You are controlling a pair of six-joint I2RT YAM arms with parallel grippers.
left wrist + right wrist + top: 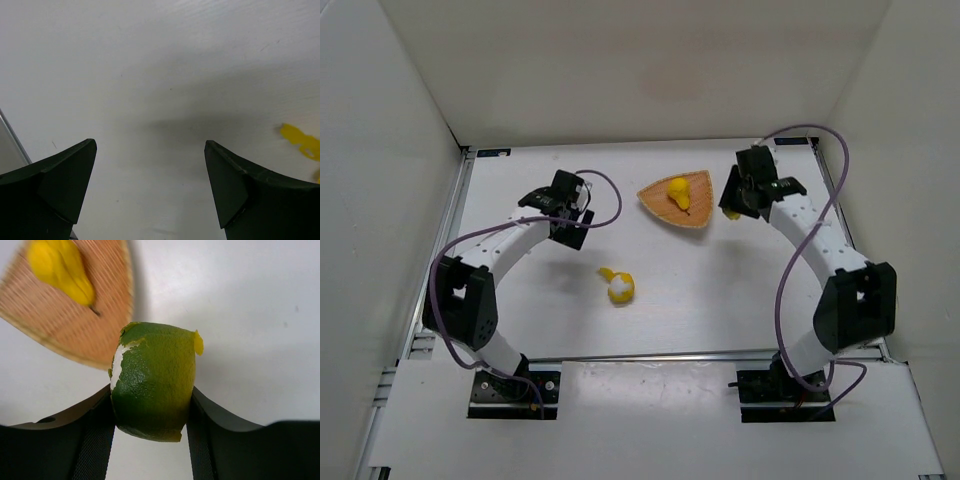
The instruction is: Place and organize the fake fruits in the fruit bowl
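The left gripper swings back next, turning and going down onto the peeled fruit's body (621,289), because that is below the gripper and to its right in the top view.
The orange-tan woven fruit bowl (700,205) sits at the back centre of the table with the yellow pear (678,191) lying in it; both also show in the right wrist view, the bowl (60,325) and the pear (62,270). My right gripper (152,410) is shut on the green-yellow round fruit (152,380) just right of the bowl, above the table; in the top view the fruit (731,212) peeks out under that gripper. The yellow-and-white peeled fruit (619,287) lies on the table mid-front. My left gripper (150,185) (563,208) is open and empty, left of the bowl.
White walls enclose the table on three sides. A metal rail runs along the left edge (445,240) and the front edge (650,356). A yellow bit of the peeled fruit (300,141) shows at the right edge of the left wrist view.
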